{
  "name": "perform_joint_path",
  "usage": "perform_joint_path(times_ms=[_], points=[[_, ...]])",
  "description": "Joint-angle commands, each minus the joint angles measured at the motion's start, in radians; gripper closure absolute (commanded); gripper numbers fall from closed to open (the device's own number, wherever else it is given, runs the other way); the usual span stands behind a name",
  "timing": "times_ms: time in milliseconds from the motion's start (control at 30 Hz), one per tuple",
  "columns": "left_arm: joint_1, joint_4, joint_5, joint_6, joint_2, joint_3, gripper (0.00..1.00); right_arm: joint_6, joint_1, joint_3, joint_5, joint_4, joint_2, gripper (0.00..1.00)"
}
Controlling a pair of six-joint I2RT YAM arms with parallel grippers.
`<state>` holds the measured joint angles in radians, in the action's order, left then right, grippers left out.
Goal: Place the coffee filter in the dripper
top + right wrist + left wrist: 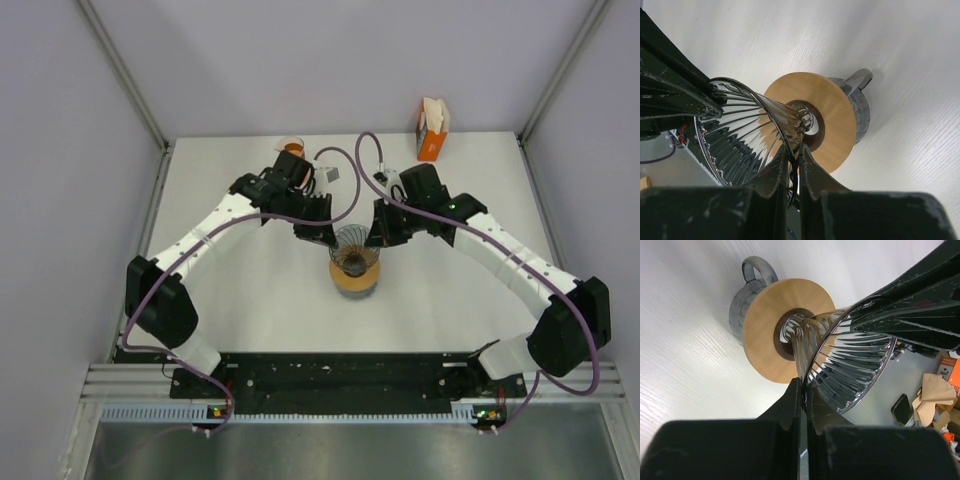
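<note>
My right gripper moves down, sinks the cone [745, 142] into the wooden collar's hole [813, 126] and releases the cone's rim next, since that hole lies below my gripper.
The dripper [354, 262] is a ribbed clear glass cone held up over its round wooden collar [771, 325], which sits on a grey handled vessel [742, 300] at the table's middle. My left gripper [318, 232] is shut on the cone's left rim [805, 392]. My right gripper [386, 232] is shut on the opposite rim [796, 160], and the collar [835, 120] shows beyond it. I see no paper inside the cone [745, 142]. Brown paper filters [932, 395] stick out of an orange box [432, 130] at the back right.
A small orange-brown item [291, 149] sits at the back left by the left arm. A small grey square [330, 174] is part of my left arm's wrist. A dark flat object [901, 410] lies near the filters. Grey walls enclose the white table [250, 300].
</note>
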<state>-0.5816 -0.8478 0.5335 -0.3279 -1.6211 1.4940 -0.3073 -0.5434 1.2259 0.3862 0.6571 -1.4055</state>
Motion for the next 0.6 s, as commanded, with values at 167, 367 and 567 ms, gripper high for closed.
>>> perform_joint_path(times_ms=[167, 367, 567], points=[[-0.003, 0.029, 0.008, -0.025, -0.017, -0.061, 1.0, -0.021, 0.003, -0.016, 0.008, -0.096, -0.01, 1.0], [-0.003, 0.029, 0.031, -0.03, -0.005, -0.07, 1.0, -0.039, 0.007, 0.011, -0.004, -0.036, -0.006, 1.0], [-0.001, 0.026, 0.051, -0.043, 0.007, -0.106, 1.0, -0.078, 0.007, -0.008, 0.003, -0.01, -0.007, 1.0]])
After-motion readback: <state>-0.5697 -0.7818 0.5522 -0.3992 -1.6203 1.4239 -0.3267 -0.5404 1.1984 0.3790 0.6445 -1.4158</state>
